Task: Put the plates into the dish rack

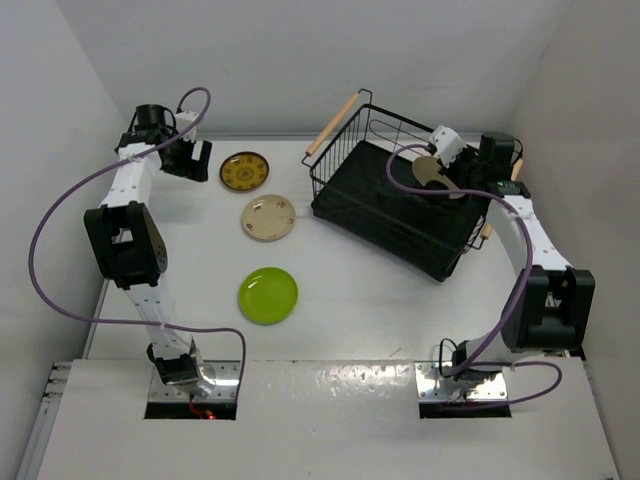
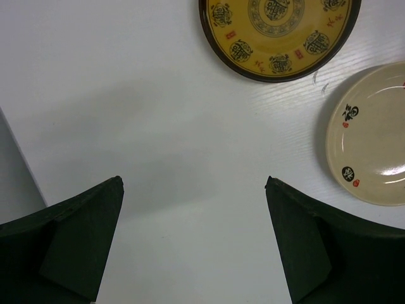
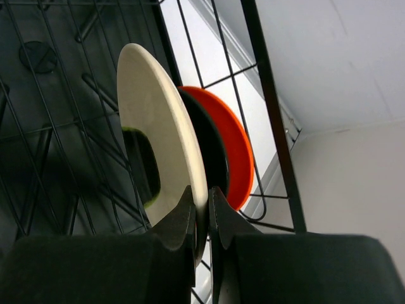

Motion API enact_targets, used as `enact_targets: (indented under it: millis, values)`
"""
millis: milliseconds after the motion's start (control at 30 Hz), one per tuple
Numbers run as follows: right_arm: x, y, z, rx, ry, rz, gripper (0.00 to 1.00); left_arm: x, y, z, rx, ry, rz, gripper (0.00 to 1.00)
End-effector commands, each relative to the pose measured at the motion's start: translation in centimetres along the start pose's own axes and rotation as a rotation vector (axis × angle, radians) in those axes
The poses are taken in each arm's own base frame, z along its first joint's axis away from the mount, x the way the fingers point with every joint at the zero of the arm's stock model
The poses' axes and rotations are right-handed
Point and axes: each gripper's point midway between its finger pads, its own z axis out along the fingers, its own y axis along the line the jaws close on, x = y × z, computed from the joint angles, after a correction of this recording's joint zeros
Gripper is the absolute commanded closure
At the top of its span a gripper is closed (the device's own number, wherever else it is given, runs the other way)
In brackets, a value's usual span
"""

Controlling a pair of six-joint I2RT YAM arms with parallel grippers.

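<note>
The cream plate in my right gripper is already on edge alongside the black plate, so I need to lower it beside that plate onto the rack's bottom next and release it.
My right gripper (image 3: 201, 196) is shut on the rim of the cream plate with a dark patch (image 3: 155, 133), held on edge inside the black wire dish rack (image 1: 395, 195). Right behind it stand a glossy black plate (image 3: 212, 152) and an orange-red plate (image 3: 234, 145). In the top view the cream plate (image 1: 432, 171) is at the rack's far right. My left gripper (image 2: 193, 190) is open and empty over bare table, left of the brown-gold patterned plate (image 2: 278, 31) (image 1: 244, 171). The beige plate (image 1: 268, 217) (image 2: 373, 139) and lime green plate (image 1: 268, 295) lie flat on the table.
The rack has two light wooden handles, one at its far left (image 1: 331, 123) and one at its right (image 1: 486, 231). White walls close in the table at the back and both sides.
</note>
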Motion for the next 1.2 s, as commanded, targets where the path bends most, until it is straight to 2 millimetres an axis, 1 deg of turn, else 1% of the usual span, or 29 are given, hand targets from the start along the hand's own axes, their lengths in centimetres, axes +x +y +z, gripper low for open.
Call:
enact_targets:
  millis: [0,67,133,167,200,233,300,333,367,400,433,500,533,567,600,667,700,733,767,833,900,967,1033,1133,1167]
  values:
    - [-0.3,-0.8,0.2,0.012,-0.028,0.025,1.00,-1.4,0.0,-0.8,-0.030,-0.036,0.032,0.00]
    - [0.2,-0.5,0.5,-0.002,-0.016,0.034,1.00,-1.2,0.0,-0.4,-0.026,-0.028,0.031,0.00]
    - [0.6,-0.2,1.0,-0.014,-0.015,0.053,1.00,-1.4,0.2,-0.6,-0.038,-0.033,0.032,0.00]
    - [1.4,-0.3,0.9,-0.012,0.000,0.084,1.00,-1.1,0.2,-0.2,-0.034,-0.023,0.030,0.00]
    - [1.7,-0.4,1.3,-0.007,0.000,0.095,1.00,-1.3,-0.2,-0.1,-0.028,-0.024,0.037,0.00]
    - [2.1,-0.5,1.3,-0.007,0.000,0.107,1.00,-1.6,-0.1,-0.2,-0.032,-0.032,0.039,0.00]
    - [2.8,-0.4,1.6,-0.008,0.011,0.133,1.00,-1.4,-0.1,0.1,-0.028,-0.024,0.037,0.00]
    - [2.9,-0.4,1.6,-0.011,0.010,0.136,1.00,-1.7,0.0,0.0,-0.032,-0.032,0.039,0.00]
    - [3.1,-0.1,1.8,-0.016,0.015,0.142,1.00,-1.4,0.1,0.4,-0.036,-0.019,0.036,0.00]
    - [3.3,-0.1,1.8,-0.021,0.021,0.142,1.00,-1.4,0.1,0.4,-0.036,-0.019,0.036,0.00]
    - [3.7,0.1,1.8,-0.027,0.030,0.138,1.00,-1.8,0.2,0.2,-0.040,-0.029,0.039,0.00]
    - [4.1,0.6,1.9,-0.040,0.038,0.129,1.00,-1.5,0.2,0.6,-0.037,-0.021,0.037,0.00]
    - [4.1,0.7,1.9,-0.040,0.041,0.118,1.00,-1.5,0.3,0.9,-0.036,-0.019,0.036,0.00]
    - [4.2,0.5,1.9,-0.032,0.046,0.115,1.00,-1.9,0.4,0.7,-0.040,-0.027,0.038,0.00]
    - [4.4,0.6,1.9,-0.028,0.051,0.112,1.00,-1.6,0.4,1.1,-0.036,-0.018,0.036,0.00]
    - [4.6,0.3,1.9,-0.014,0.054,0.098,1.00,-2.3,0.6,0.8,-0.043,-0.036,0.040,0.00]
    - [4.5,0.2,2.0,-0.008,0.053,0.092,1.00,-2.1,0.6,1.2,-0.040,-0.028,0.038,0.00]
    - [4.5,0.0,1.9,0.001,0.060,0.085,1.00,-2.2,0.1,1.3,-0.033,-0.029,0.036,0.00]
    - [3.9,-0.7,1.8,0.031,0.042,0.082,1.00,-2.6,0.2,1.1,-0.037,-0.037,0.038,0.00]
    - [3.2,-1.4,1.6,0.063,0.022,0.089,1.00,-2.6,0.2,1.1,-0.037,-0.037,0.038,0.00]
    - [1.4,-3.3,1.0,0.127,-0.039,0.094,1.00,-2.6,0.2,1.1,-0.037,-0.037,0.038,0.00]
    - [0.6,-4.0,0.6,0.144,-0.060,0.084,1.00,-2.6,0.2,1.1,-0.037,-0.037,0.038,0.00]
    - [0.9,-3.8,0.7,0.128,-0.048,0.058,1.00,-2.6,0.2,1.1,-0.037,-0.037,0.038,0.00]
    - [1.8,-2.6,1.0,0.087,-0.018,0.047,1.00,-2.6,0.2,1.1,-0.037,-0.037,0.038,0.00]
    - [1.8,-2.8,0.8,0.097,-0.017,0.045,1.00,-2.6,0.2,1.1,-0.037,-0.037,0.038,0.00]
